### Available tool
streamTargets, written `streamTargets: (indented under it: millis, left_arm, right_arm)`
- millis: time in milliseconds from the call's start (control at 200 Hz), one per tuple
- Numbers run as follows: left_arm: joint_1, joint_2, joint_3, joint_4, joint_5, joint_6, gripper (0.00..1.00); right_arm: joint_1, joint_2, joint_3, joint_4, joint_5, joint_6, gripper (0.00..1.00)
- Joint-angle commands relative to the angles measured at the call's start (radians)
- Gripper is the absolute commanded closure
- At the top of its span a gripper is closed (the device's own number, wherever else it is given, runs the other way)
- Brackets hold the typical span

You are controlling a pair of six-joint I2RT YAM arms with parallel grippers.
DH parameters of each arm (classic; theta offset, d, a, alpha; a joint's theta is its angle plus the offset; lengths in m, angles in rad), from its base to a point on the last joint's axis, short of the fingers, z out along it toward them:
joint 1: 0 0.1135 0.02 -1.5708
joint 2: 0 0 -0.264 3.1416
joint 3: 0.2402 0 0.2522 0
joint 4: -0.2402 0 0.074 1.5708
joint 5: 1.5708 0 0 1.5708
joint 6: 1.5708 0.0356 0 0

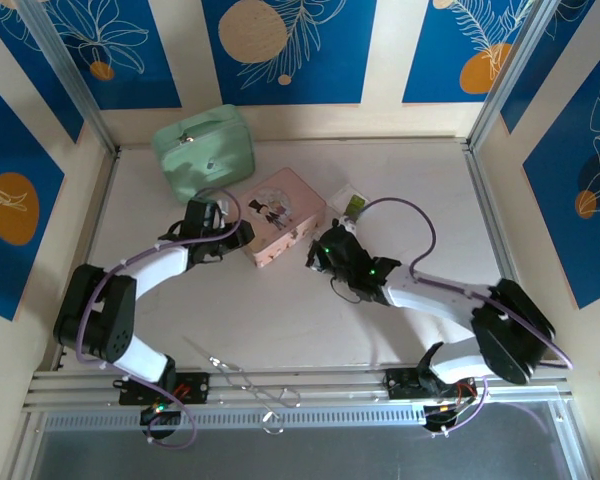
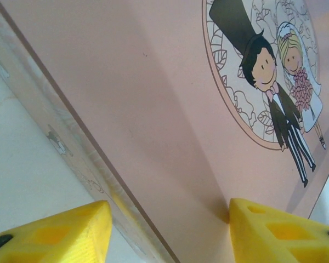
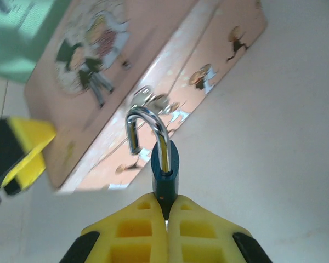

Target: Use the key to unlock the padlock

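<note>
The shackle [image 3: 148, 121] hangs open, so my right gripper needs to move back and down next and release the padlock on the bare tabletop below and back from it.
The padlock [image 3: 165, 171] has a dark blue body and a silvery shackle [image 3: 148, 121]. One leg of the shackle stands free of the body, so it hangs open. My right gripper [image 3: 166, 204] is shut on the lower end of the body and holds it just in front of the pink tin [image 3: 98, 104]. A small silvery metal piece [image 3: 152, 101] sits on the tin's front edge; I cannot tell whether it is the key. My left gripper [image 2: 170, 211] is open and straddles the edge of the pink tin [image 2: 153, 98], its right finger [image 2: 274, 230] against the lid. From above, the right gripper [image 1: 320, 252] and the left gripper [image 1: 235, 238] flank the tin [image 1: 283, 215].
A mint-green case [image 1: 205, 150] stands at the back left, close behind the tin. A small olive-green block on white packaging [image 1: 352, 203] lies right of the tin. A pair of long metal scissor-like tongs [image 1: 245, 380] lies by the near rail. Patterned walls enclose the table.
</note>
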Motion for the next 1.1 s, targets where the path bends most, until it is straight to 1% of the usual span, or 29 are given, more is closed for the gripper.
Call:
streamTargets:
  millis: [0, 40, 105, 255, 335, 385, 525, 635, 750, 1005, 1095]
  left_arm:
    - [-0.023, -0.064, 0.012, -0.225, -0.04, 0.042, 0.39]
    - [-0.038, -0.097, 0.028, -0.253, -0.054, 0.052, 0.37]
    - [-0.072, -0.15, 0.06, -0.308, -0.082, 0.071, 0.36]
    - [-0.179, -0.227, 0.103, -0.418, -0.165, 0.096, 0.36]
    - [-0.234, -0.268, 0.09, -0.434, -0.203, 0.08, 0.37]
    - [-0.252, -0.29, 0.072, -0.429, -0.199, 0.066, 0.37]
    - [-0.26, -0.358, 0.013, -0.374, -0.127, 0.048, 0.37]
    - [-0.261, -0.389, -0.02, -0.336, -0.061, 0.062, 0.34]
    - [-0.258, -0.382, -0.042, -0.308, -0.01, 0.048, 0.34]
    - [-0.259, -0.345, -0.049, -0.291, -0.021, 0.0, 0.36]
    - [-0.257, -0.34, -0.034, -0.298, -0.037, -0.012, 0.36]
  right_arm:
    - [0.09, -0.08, 0.065, -0.295, 0.034, -0.033, 1.0]
    - [0.112, -0.098, 0.08, -0.374, 0.047, -0.005, 1.0]
    - [0.129, -0.135, 0.077, -0.436, 0.025, 0.021, 1.0]
    - [0.148, -0.259, 0.013, -0.455, -0.028, 0.041, 1.0]
    - [0.15, -0.316, -0.019, -0.451, -0.045, 0.06, 1.0]
    - [0.142, -0.335, -0.035, -0.44, -0.079, 0.063, 1.0]
    - [0.115, -0.323, -0.041, -0.402, -0.194, 0.04, 1.0]
    - [0.105, -0.282, -0.02, -0.401, -0.245, 0.026, 1.0]
    - [0.094, -0.248, -0.02, -0.364, -0.289, 0.019, 1.0]
    - [-0.017, -0.201, -0.077, -0.262, -0.449, 0.024, 1.0]
    - [-0.066, -0.184, -0.098, -0.26, -0.49, 0.032, 1.0]
